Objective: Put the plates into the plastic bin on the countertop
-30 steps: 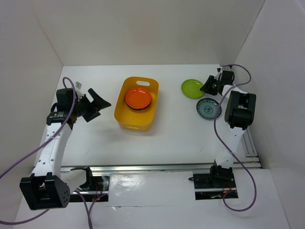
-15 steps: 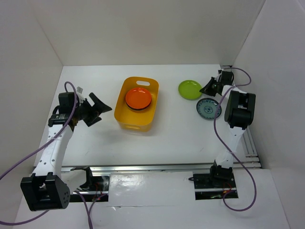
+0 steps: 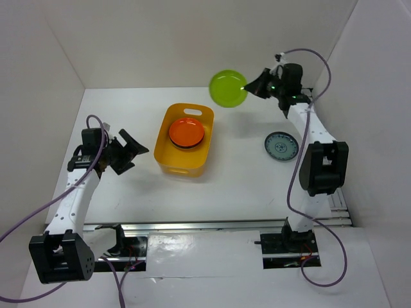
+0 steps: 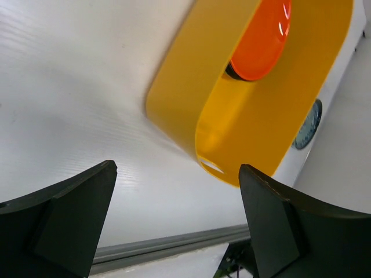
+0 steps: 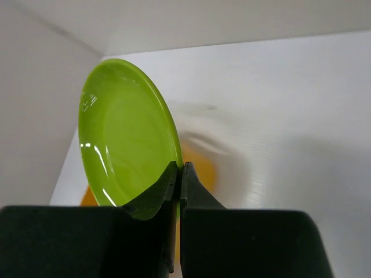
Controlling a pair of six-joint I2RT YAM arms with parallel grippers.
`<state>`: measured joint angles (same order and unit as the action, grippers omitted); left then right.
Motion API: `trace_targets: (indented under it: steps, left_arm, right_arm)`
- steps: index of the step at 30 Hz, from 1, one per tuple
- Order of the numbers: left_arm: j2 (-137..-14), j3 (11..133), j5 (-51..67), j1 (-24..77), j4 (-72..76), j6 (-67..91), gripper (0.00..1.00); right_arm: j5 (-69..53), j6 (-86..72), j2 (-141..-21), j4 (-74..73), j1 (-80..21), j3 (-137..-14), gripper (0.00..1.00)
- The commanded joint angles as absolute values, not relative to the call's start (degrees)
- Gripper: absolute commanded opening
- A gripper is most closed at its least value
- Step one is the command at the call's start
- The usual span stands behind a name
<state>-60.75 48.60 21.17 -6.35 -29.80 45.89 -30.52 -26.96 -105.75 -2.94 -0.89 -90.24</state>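
Note:
The orange-red plate (image 3: pixel 187 131) is already in the bin, on top of the stack. My right gripper will go to the left in the top view and down over it next.
My right gripper (image 3: pixel 250 86) (image 5: pixel 180 168) is shut on the rim of a lime green plate (image 3: pixel 228 88) (image 5: pixel 124 142), held up in the air to the right of the plastic bin's far end. The yellow-orange plastic bin (image 3: pixel 168 157) (image 4: pixel 290 116) stands mid-countertop with an orange-red plate (image 3: pixel 187 131) (image 4: pixel 264 37) on top of a dark plate inside. A dark blue-grey patterned plate (image 3: pixel 281 145) lies flat on the white countertop (image 3: pixel 244 186) at the right. My left gripper (image 3: pixel 133 151) (image 4: pixel 177 191) is open and holds nothing, left of the bin.
White walls enclose the countertop at the back and on both sides. A metal rail (image 3: pixel 212 226) runs along the front edge, also seen in the left wrist view (image 4: pixel 168 246). Purple cables hang from both arms.
The right gripper shut on the lime green plate and lifted it off the countertop, up and leftward toward the bin. The left arm sank back a little.

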Motion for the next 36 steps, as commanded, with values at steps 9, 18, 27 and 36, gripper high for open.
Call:
trace_targets:
  steps: [9, 18, 27, 36]
  left_arm:
    - [-61.26, 52.03, 12.83, -8.88, -32.87, 50.19, 1.00]
    - [-59.51, 50.27, 17.14, -8.88, -30.94, 49.04, 1.00]
    - [-59.50, 50.89, 17.67, -8.88, -31.46, 47.99, 1.00]
    - [-59.50, 50.89, 18.28, -8.88, -30.41, 47.99, 1.00]
  right_arm:
    - [-21.18, -19.95, -106.07, -12.12, -24.52, -96.49, 0.00]
    - [-17.75, -15.82, -118.99, -19.33, -26.19, -110.38, 0.00]
    - [-15.56, -14.59, -126.04, -21.89, -26.72, -117.52, 0.00]
    - [-14.41, -13.36, -124.89, -21.09, -27.25, -113.46, 0.00]
